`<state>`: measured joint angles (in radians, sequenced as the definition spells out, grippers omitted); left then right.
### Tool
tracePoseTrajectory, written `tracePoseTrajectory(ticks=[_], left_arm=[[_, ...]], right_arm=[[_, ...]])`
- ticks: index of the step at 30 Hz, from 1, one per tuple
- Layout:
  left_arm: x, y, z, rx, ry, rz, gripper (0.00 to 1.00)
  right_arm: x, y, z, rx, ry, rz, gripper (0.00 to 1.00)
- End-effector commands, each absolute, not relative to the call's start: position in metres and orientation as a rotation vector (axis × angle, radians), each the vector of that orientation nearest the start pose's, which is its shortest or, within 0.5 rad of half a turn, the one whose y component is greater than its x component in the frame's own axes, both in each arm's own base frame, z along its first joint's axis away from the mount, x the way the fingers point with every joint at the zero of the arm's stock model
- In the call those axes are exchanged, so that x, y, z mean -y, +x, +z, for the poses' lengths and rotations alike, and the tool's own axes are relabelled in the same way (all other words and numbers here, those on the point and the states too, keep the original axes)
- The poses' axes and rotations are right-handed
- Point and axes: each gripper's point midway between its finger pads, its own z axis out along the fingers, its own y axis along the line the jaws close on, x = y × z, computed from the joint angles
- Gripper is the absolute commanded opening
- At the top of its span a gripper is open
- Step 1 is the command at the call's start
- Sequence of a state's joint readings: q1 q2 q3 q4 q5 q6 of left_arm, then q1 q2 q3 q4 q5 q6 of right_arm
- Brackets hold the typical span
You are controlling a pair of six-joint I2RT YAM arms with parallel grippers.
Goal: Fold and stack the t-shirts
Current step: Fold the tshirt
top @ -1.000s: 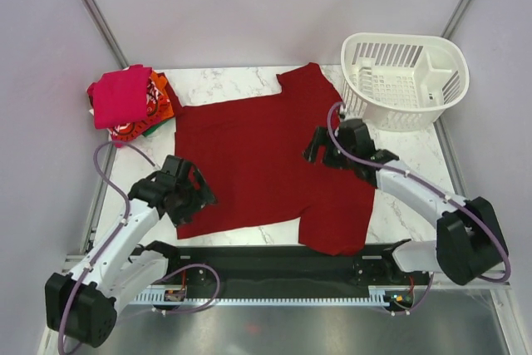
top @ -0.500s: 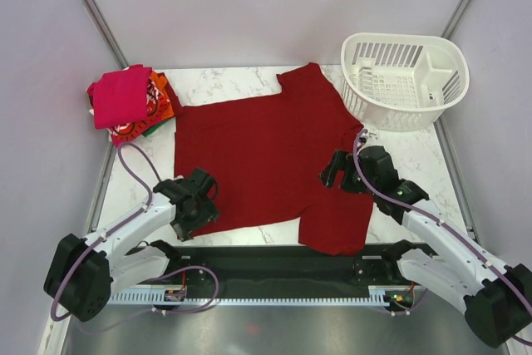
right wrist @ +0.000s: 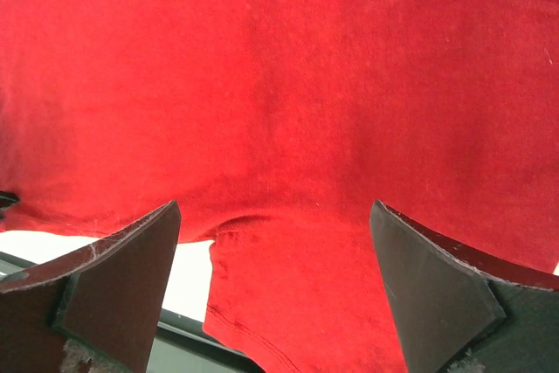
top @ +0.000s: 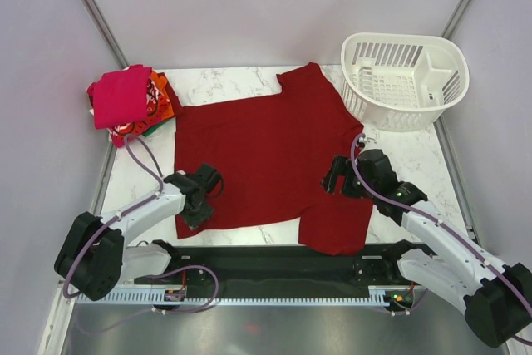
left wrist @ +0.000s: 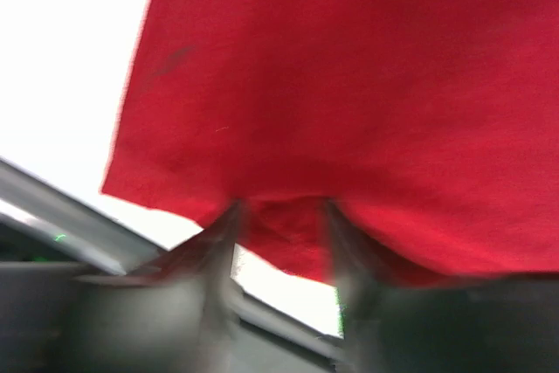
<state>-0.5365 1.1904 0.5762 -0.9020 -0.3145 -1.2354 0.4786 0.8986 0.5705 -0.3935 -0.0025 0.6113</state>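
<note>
The robot's right gripper needs to move back and down onto the near sleeve's hem (top: pixel 334 251) (right wrist: pixel 264 354) next and close, because the sleeve's hem reaches past the table edge over the black bar.
A plain dark red t-shirt (top: pixel 262 151) lies spread flat on the marble table. My left gripper (top: pixel 199 210) sits low at its near-left hem corner. In the blurred left wrist view the left gripper (left wrist: pixel 281 242) has its jaws half closed but still apart, with the hem's edge (left wrist: pixel 288 233) bunched between them. My right gripper (top: pixel 336 179) hovers wide open over the shirt's right side. In the right wrist view the right gripper (right wrist: pixel 279 290) straddles the underarm seam (right wrist: pixel 236 224) without touching it. Folded t-shirts (top: pixel 125 99), magenta-pink on top, are stacked at the far left.
A white slotted basket (top: pixel 405 81) stands at the far right corner, just beyond the shirt's upper sleeve. The shirt's lower right part (top: pixel 337 226) hangs toward the table's near edge above the black rail (top: pixel 266 265).
The left gripper slid in to the shirt's near-left corner and its jaws narrowed around the hem. The right arm drew back from the basket side toward the near edge, staying open.
</note>
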Motion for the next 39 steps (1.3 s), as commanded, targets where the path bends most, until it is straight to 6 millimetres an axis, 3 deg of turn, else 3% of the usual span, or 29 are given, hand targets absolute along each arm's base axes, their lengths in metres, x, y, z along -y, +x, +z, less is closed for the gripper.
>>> tracePoseTrajectory(ticks=[1,3,4,5,7,9,11,14,17,19,21,24,28,34,39], left_arm=[[0.063,0.161,0.005,-2.592,-1.014,0.248,0.40],[0.064,0.163,0.001,-2.603,-0.999,0.250,0.26],[0.067,0.168,0.002,-2.602,-0.976,0.234,0.14],[0.068,0.170,0.003,-2.602,-0.967,0.228,0.08],[0.070,0.177,0.008,-2.594,-0.937,0.218,0.02],[0.071,0.183,0.012,-2.583,-0.917,0.210,0.02],[0.071,0.192,0.021,-2.551,-0.895,0.200,0.02],[0.068,0.208,0.034,-2.505,-0.879,0.178,0.02],[0.059,0.225,0.044,-2.471,-0.889,0.141,0.02],[0.060,0.227,0.045,-2.481,-0.855,0.110,0.02],[0.065,0.229,0.046,-2.479,-0.837,0.056,0.02],[0.071,0.230,0.045,-2.498,-0.783,0.011,0.02],[0.073,0.230,0.044,-2.506,-0.743,-0.007,0.02],[0.074,0.226,0.035,-2.521,-0.714,-0.028,0.02],[0.077,0.222,0.027,-2.539,-0.711,-0.046,0.02]], right_arm=[[-0.144,0.229,0.115,-2.351,0.142,0.539,0.98],[-0.133,0.229,0.122,-2.333,0.179,0.480,0.98],[-0.121,0.220,0.117,-2.374,0.207,0.408,0.98],[-0.110,0.219,0.120,-2.367,0.255,0.348,0.98],[-0.112,0.208,0.125,-2.357,0.320,0.373,0.98],[-0.134,0.195,0.124,-2.423,0.348,0.526,0.98],[-0.144,0.182,0.112,-2.495,0.358,0.556,0.98],[-0.132,0.166,0.082,-2.560,0.406,0.408,0.98],[-0.118,0.154,0.067,-2.582,0.483,0.277,0.98],[-0.116,0.143,0.060,-2.620,0.445,0.172,0.98],[-0.118,0.140,0.055,-2.634,0.436,0.081,0.98],[-0.136,0.109,0.038,-2.716,0.315,0.020,0.98],[-0.138,0.078,0.016,-2.786,0.296,-0.016,0.98],[-0.139,0.069,0.020,-2.777,0.350,0.082,0.97],[-0.137,0.076,0.018,-2.748,0.314,0.015,0.92]])
